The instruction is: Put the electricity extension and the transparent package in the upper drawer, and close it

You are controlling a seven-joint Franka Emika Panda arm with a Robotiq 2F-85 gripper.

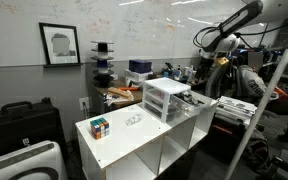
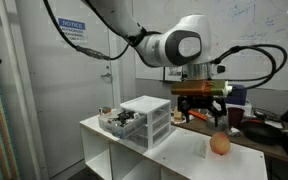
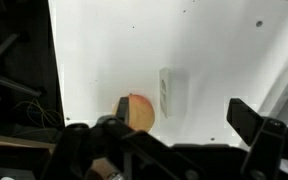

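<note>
I will next move my gripper down to the electricity extension, onto its end beside the orange fruit, and close, since the extension lies well below, lined up between my open fingers.
The electricity extension is a short white strip lying on the white tabletop, next to an orange fruit. My gripper is open and empty, hovering high above both; it also shows in both exterior views. The transparent package lies flat on the table between the puzzle cube and the white drawer unit, far from the gripper. The upper drawer is the top one of that unit; it is pulled open.
The fruit sits near the table's end, below the gripper. The white table has open shelf bays underneath. Cluttered desks, cables and a metal frame stand behind and beside it. A black case sits by the wall.
</note>
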